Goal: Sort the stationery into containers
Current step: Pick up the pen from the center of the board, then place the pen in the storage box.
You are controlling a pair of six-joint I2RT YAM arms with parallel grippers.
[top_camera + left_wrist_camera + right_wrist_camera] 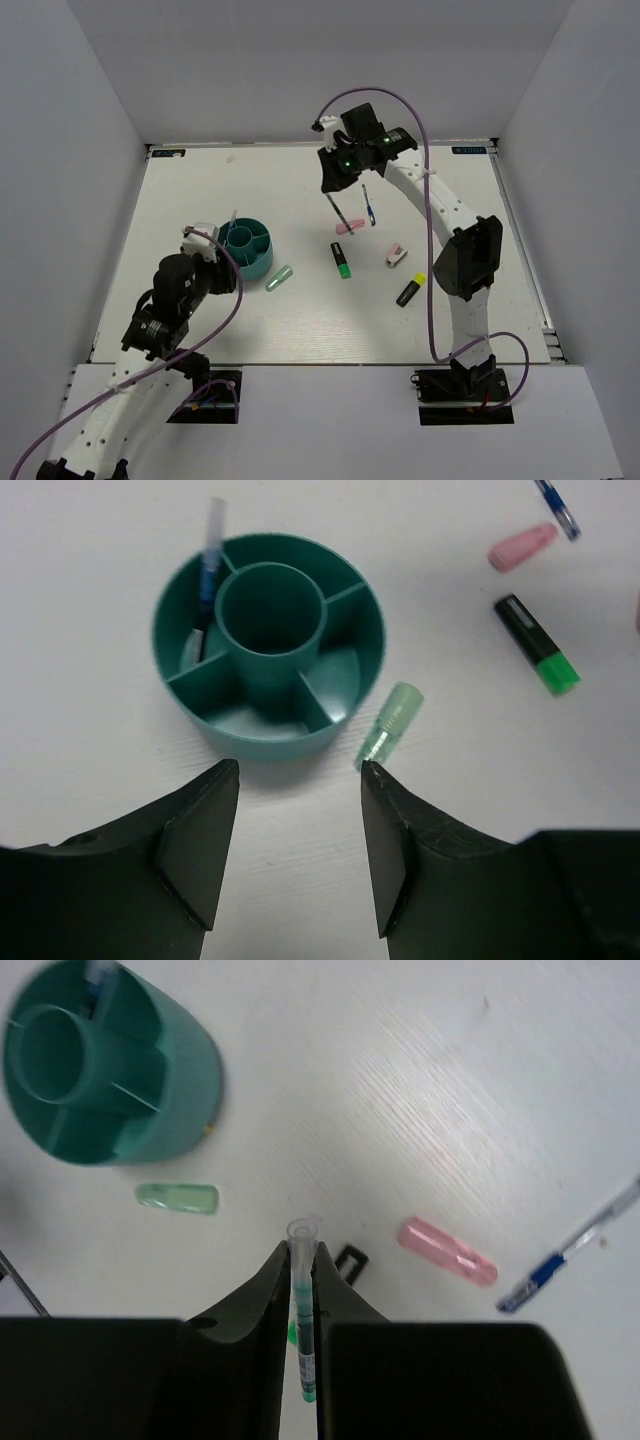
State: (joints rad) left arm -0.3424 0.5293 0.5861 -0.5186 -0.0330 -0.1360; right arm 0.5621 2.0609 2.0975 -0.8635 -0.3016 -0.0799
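Note:
Next, my right gripper sweeps over the organiser's blue-pen section [225,238] [92,1002], lowers and releases the clear pen, since that section lies below, to its left in the top view.
The teal organiser [262,262] stands at the left, with a blue pen [208,570] in one outer compartment. My left gripper [299,767] is open and empty, just short of the organiser [170,610], with the mint-green marker [390,723] by its right fingertip. My right gripper [338,185] is shut on a thin clear pen with green ink [303,1300] and holds it above the table, over the pink eraser. The pink eraser [347,228] and a blue pen [369,205] lie close by.
A white-pink piece [396,255] and a black-yellow highlighter [410,289] lie right of centre. The mint-green marker [279,278] lies just right of the organiser. White walls enclose the table on three sides.

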